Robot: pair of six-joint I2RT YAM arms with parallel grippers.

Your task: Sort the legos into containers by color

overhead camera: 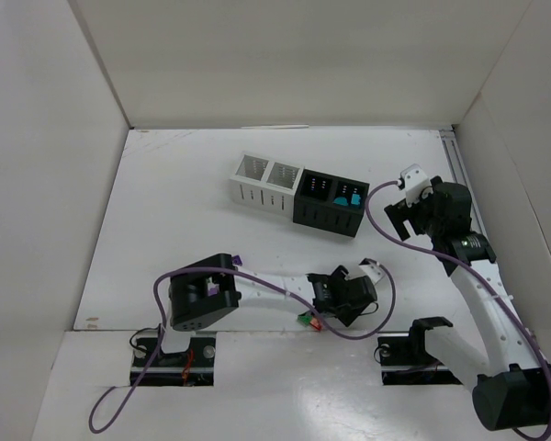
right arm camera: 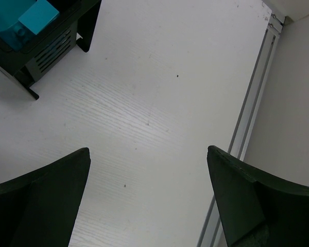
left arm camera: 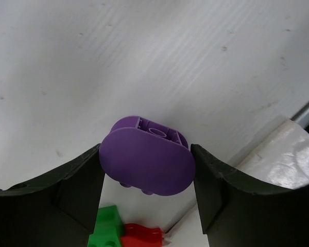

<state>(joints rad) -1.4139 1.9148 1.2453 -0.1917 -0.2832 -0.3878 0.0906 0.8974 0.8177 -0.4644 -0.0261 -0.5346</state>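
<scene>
My left gripper should lift the purple lego (left arm camera: 147,159), move it outward over the opening of the black container's left compartment and let it go, because that compartment is empty of legos.
A purple oval lego (left arm camera: 147,159) stands on edge between the fingers of my left gripper (left arm camera: 146,147), whose jaws press against both its ends just above the table. Below it lie a green lego (left arm camera: 107,226) and a red lego (left arm camera: 141,235), touching each other; they also show beside the left gripper (overhead camera: 323,310) near the table's front edge. The containers are a joined row: two white cups (overhead camera: 264,184) and two black cups (overhead camera: 329,206). Teal legos (overhead camera: 349,197) lie in the rightmost black cup (right arm camera: 51,46). My right gripper (right arm camera: 148,152) hangs open over bare table, right of the row.
White walls close in the table on the left, back and right. A metal rail (right arm camera: 250,110) runs along the right wall. A purple cable (overhead camera: 285,289) loops from the left arm across the front edge.
</scene>
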